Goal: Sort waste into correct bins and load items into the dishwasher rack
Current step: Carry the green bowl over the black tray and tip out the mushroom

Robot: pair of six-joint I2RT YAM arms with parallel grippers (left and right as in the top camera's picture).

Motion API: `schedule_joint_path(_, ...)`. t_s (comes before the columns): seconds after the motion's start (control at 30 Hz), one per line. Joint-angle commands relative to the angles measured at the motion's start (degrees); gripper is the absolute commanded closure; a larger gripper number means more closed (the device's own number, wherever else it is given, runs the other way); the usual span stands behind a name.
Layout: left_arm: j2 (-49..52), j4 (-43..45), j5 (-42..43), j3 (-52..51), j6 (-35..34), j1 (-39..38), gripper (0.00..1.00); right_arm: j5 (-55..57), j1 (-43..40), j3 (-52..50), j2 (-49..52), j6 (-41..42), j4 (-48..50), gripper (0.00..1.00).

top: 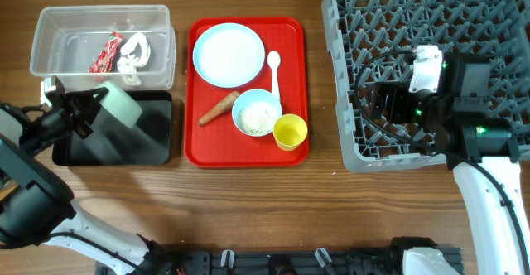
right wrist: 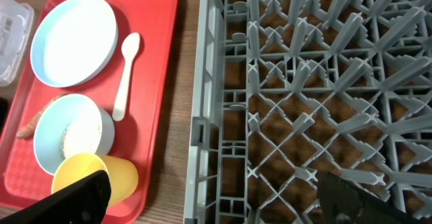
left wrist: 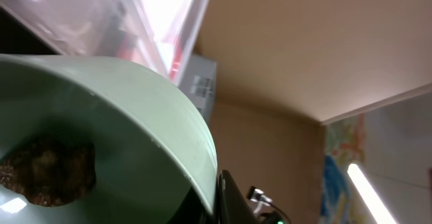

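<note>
My left gripper will turn to point down and bring the pale green bowl onto the tray's near corner point(top: 212, 145) by the black bin point(top: 157, 147) to let go of it, because that corner is bare.
My left gripper point(top: 95, 103) is shut on a pale green bowl point(top: 124, 105), tilted over the black bin point(top: 157, 147). In the left wrist view the bowl point(left wrist: 135, 129) holds brown food residue point(left wrist: 47, 173). The red tray point(top: 248, 155) carries a white plate point(top: 228, 54), a white spoon point(top: 274, 72), a carrot point(top: 218, 109), a bowl of rice point(top: 257, 113) and a yellow cup point(top: 290, 132). My right gripper point(top: 373, 105) is open and empty over the front left of the grey dishwasher rack point(top: 431, 10), as the right wrist view point(right wrist: 216, 204) also shows.
A clear bin point(top: 99, 10) with wrappers stands behind the black bin. The rack's left wall point(right wrist: 202, 129) lies close to the tray's right edge point(right wrist: 162, 82), with the yellow cup point(right wrist: 108, 177) next to it.
</note>
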Motion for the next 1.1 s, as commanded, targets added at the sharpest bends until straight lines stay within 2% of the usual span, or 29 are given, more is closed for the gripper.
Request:
schedule_joint_path(0.0,-0.39,-2.45,8.9,-0.26,1.18,0.11,0.96,-0.98,0.31,0.9,0.48,0.63,-0.24,0.0)
schedule_joint_path(0.2,-1.18,-3.65,8.76,0.0,1.16,0.11,0.96,-0.98,0.31,0.9,0.48,0.63,-0.22,0.0)
schedule_joint_path(0.37,-1.18,-1.33,4.02,0.0,1.2,0.11,0.96,-0.98,0.31,0.9,0.48,0.63,-0.26,0.0)
schedule_joint_path(0.57,-2.01,-2.19,5.25,0.04,4.15,-0.2,0.96,-0.98,0.31,0.9,0.48,0.66,-0.24,0.0)
schedule_joint_path(0.8,-9.14,-2.36,5.33,1.53,6.1,-2.4,0.96,-0.98,0.31,0.9,0.48,0.61,-0.2,0.0)
schedule_joint_path(0.87,-13.53,-2.32,2.21,2.49,7.19,-4.85,0.96,-0.98,0.31,0.9,0.48,0.63,-0.15,0.0)
schedule_joint_path(0.97,-20.87,-2.1,-7.28,3.93,7.13,-10.43,0.96,-0.98,0.31,0.9,0.48,0.61,-0.15,0.0)
schedule_joint_path(1.07,-28.13,-1.95,-20.09,4.13,7.08,-19.19,0.96,-0.98,0.31,0.9,0.48,0.63,-0.13,0.0)
